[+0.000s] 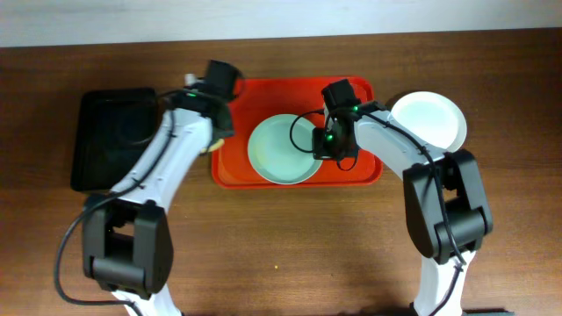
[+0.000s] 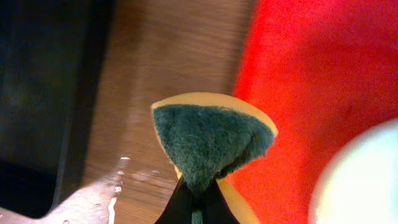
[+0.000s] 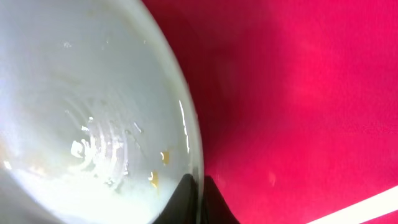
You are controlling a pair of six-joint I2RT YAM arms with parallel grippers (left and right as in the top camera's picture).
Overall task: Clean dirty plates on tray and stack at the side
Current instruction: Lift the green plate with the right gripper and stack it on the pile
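My right gripper needs to lift next, carry its plate across and lower it onto the white plate, because that plate is to the gripper's right in the overhead view.
A pale mint-green plate lies on the red-orange tray. It fills the left of the right wrist view and carries small yellowish smears. My right gripper is shut on the plate's right rim. A white plate rests on the table right of the tray. A third plate is not visible. My left gripper is shut on a yellow sponge with a green scouring face, held over the tray's left edge.
A black tray lies on the wooden table left of the red tray; it shows dark at the left of the left wrist view. A wet patch glistens on the wood near the sponge.
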